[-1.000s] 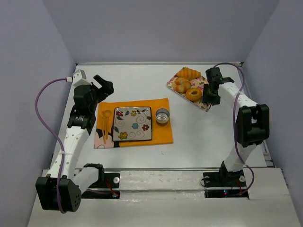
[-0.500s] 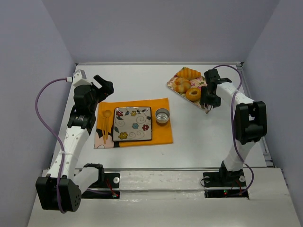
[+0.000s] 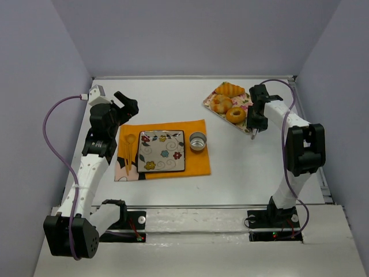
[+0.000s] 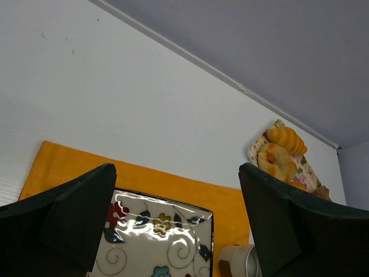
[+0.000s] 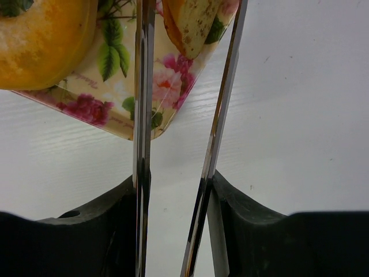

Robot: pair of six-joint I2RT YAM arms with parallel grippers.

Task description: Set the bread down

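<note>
My right gripper lifts next, swings left in the top view, lowers over the flowered plate's far half (image 3: 157, 142) and lets the tongs spread to release the bread, since the flowered plate is empty.
The bread (image 5: 193, 20), brown crust with a pale cut face, lies at the near right corner of the floral tray (image 5: 115, 98), next to the golden doughnut (image 5: 40, 40). My right gripper (image 5: 176, 190) holds metal tongs (image 5: 222, 115). The tong arms stand apart, one on each side of the bread. In the top view my right gripper (image 3: 253, 122) hangs over that tray corner and hides the bread. My left gripper (image 3: 125, 104) is open and empty above the far left of the orange mat (image 3: 199, 164).
The floral tray (image 3: 210, 104) also bears a doughnut (image 3: 235, 115), a croissant (image 3: 229, 89) and another bun. On the mat are a square flowered plate (image 3: 162, 151), a metal cup (image 3: 198, 141) and yellow cutlery (image 3: 128, 147).
My right gripper has swung and shifted slightly toward the tray's near right corner, with the tongs now pointing down at it. The left arm has not moved.
</note>
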